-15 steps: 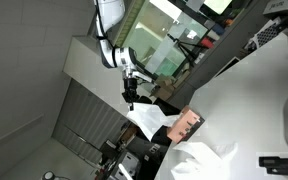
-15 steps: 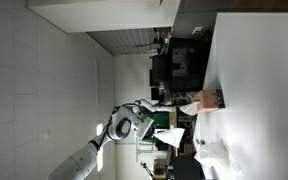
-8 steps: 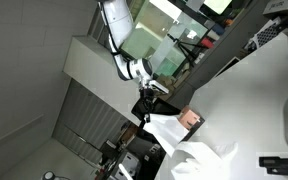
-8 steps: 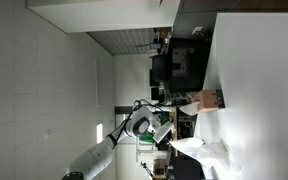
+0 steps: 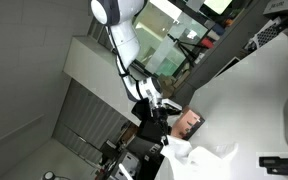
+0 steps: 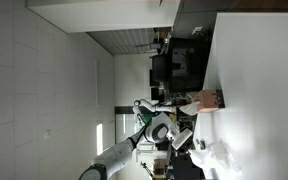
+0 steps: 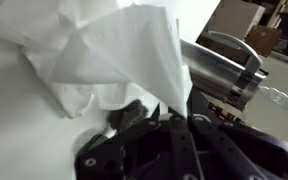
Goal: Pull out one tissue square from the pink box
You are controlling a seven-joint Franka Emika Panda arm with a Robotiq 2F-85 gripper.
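Observation:
The tissue square (image 5: pixel 177 148) hangs clear of the pink box, so I need to lower my gripper toward the white crumpled heap on the tabletop and release the sheet.
The pink box (image 5: pixel 191 122) lies on the white table (image 5: pixel 264 90); it also shows in an exterior view (image 6: pixel 208 99). My gripper (image 5: pixel 161 109) hovers close beside the box, off the table's edge, and is shut on the tissue square (image 5: pixel 177 148), which hangs limp from it toward a white crumpled heap (image 5: pixel 212 160) on the table. In the wrist view the gripper (image 7: pixel 174 112) pinches the tissue (image 7: pixel 119 50) at one corner; the sheet spreads wide and hides the box. In an exterior view the gripper (image 6: pixel 180 134) sits beside the tissue (image 6: pixel 206 152).
A shiny metal cylinder (image 7: pixel 222 66) lies right beside the gripper in the wrist view. Dark furniture and clutter (image 5: pixel 144 150) stand off the table's edge. A black object (image 5: pixel 282 160) sits at the table's far side.
The arm has swung toward the table and the pink box, carrying the tissue with it. The hanging sheet now lies closer to the white heap on the table.

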